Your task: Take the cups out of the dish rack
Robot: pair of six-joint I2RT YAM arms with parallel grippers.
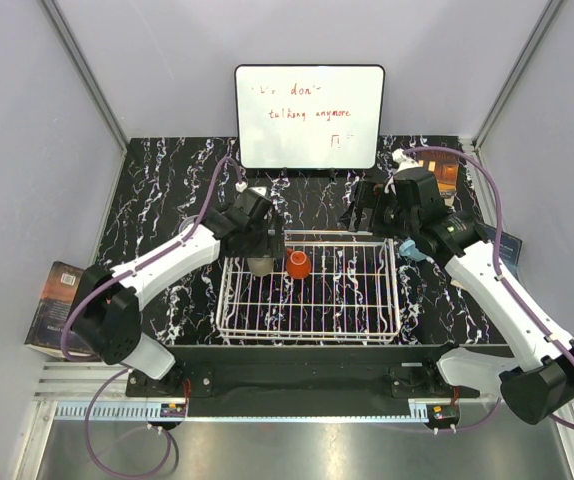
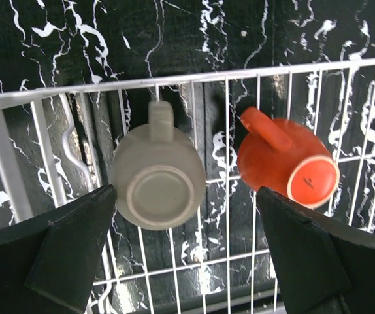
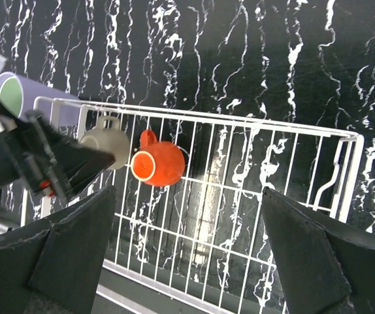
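Note:
I need to lower my left gripper next, shifting away from the red-orange cup to close around the grey-brown cup (image 1: 261, 265), which sits off-center between my fingertips.
The white wire dish rack (image 1: 367, 300) sits at the table's middle. Two cups lie in its far left part: a grey-brown cup (image 1: 261, 265) bottom up, and a red-orange cup (image 1: 298, 264), also bottom up, to its right. My left gripper (image 1: 257, 243) hovers open above the grey-brown cup (image 2: 158, 176), which shows between its fingers, nearer the left one. My right gripper (image 1: 365, 215) is open and empty above the rack's far right edge. A light blue mug (image 1: 413, 250) stands just right of the rack. A lavender tumbler with green inside (image 3: 9, 95) stands left of the rack.
A whiteboard (image 1: 309, 117) with red writing stands at the back. An orange-brown box (image 1: 445, 170) is at the back right. A book (image 1: 55, 305) lies off the table's left edge. The rack's rim (image 2: 174, 80) runs just beyond the cups.

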